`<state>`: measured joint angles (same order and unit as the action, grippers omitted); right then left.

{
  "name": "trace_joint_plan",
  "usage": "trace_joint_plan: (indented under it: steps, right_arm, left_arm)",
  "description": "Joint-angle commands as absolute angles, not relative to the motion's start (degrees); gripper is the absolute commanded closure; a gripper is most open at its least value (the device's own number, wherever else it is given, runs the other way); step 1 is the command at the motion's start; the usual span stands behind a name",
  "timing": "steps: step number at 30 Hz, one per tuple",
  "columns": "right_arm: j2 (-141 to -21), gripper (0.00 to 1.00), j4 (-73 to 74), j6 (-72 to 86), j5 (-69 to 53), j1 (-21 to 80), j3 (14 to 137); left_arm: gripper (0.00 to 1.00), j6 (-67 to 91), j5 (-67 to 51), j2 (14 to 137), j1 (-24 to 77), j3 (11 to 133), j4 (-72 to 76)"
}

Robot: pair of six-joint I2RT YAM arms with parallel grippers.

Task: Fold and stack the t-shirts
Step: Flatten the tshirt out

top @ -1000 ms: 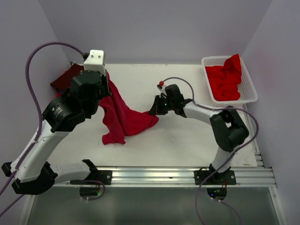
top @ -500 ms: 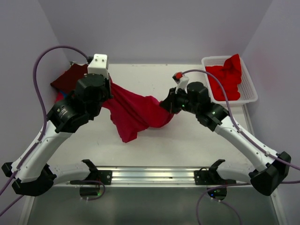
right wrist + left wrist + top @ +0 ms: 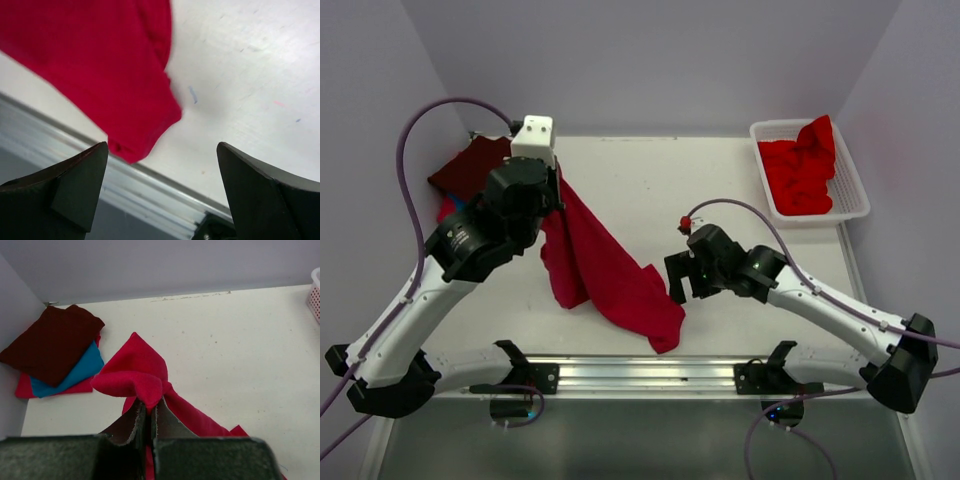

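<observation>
My right gripper should next ease outward, to the left in the top view, and down onto the shirt's small corner (image 3: 652,269), because that corner sticks out from the shirt's far edge.
A crimson-pink t-shirt (image 3: 610,270) hangs from my left gripper (image 3: 149,405), which is shut on a bunched fold of it (image 3: 135,375). From there the cloth trails down and right, and its loose end lies on the table near the front edge. Just right of that end, my right gripper (image 3: 678,283) stands open and holds nothing. The right wrist view shows the shirt's corner (image 3: 100,65) lying apart from the right gripper (image 3: 161,150). Folded t-shirts are stacked at the back left: dark maroon (image 3: 52,342) on top, teal blue (image 3: 80,371) under it, pink-red (image 3: 25,387) at the bottom.
A white lattice basket (image 3: 855,190) at the back right holds crumpled bright red t-shirts (image 3: 805,170). An aluminium rail (image 3: 650,372) runs along the table's front edge. Walls close in the table at the left, back and right.
My right gripper has opened, let go of the shirt and moved toward the front edge. The shirt's freed end dropped onto the table. My left gripper keeps its hold.
</observation>
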<state>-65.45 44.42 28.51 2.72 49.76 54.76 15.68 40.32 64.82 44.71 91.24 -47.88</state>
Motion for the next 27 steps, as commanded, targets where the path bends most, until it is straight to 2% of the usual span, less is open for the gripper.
trace_joint_plan:
  steps: [1, 2, 5, 6, 9, 13, 27]
  right_arm:
    - [-67.1, 0.06, 43.5, 29.8, 17.5, 49.1, 58.6]
    - [-70.1, 0.07, 41.4, 29.5, 18.4, 48.7, 58.4]
    - [-76.5, 0.24, 35.0, 29.1, 18.3, 46.1, 57.6]
    - [-77.9, 0.36, 33.1, 29.1, 15.9, 44.6, 57.3]
    - [-83.7, 0.49, 26.1, 28.4, 11.4, 42.8, 56.9]
    - [-88.8, 0.54, 21.3, 27.5, 6.0, 41.8, 58.1]
    - [-103.6, 0.55, 9.7, 27.7, -15.0, 35.2, 61.0]
  left_arm:
    - [1.00, 16.3, 40.0, 64.5, 44.8, 91.8, -44.1]
    - [1.00, 16.3, 39.9, 64.4, 44.8, 91.8, -44.2]
    - [1.00, 17.0, 39.2, 64.2, 44.8, 91.8, -44.6]
    - [1.00, 17.1, 39.2, 64.0, 44.8, 91.8, -44.8]
    - [1.00, 17.6, 39.4, 63.5, 44.8, 91.8, -45.9]
    - [1.00, 18.1, 39.6, 62.4, 44.8, 91.9, -46.6]
    - [1.00, 18.9, 39.5, 61.7, 44.8, 91.3, -47.2]
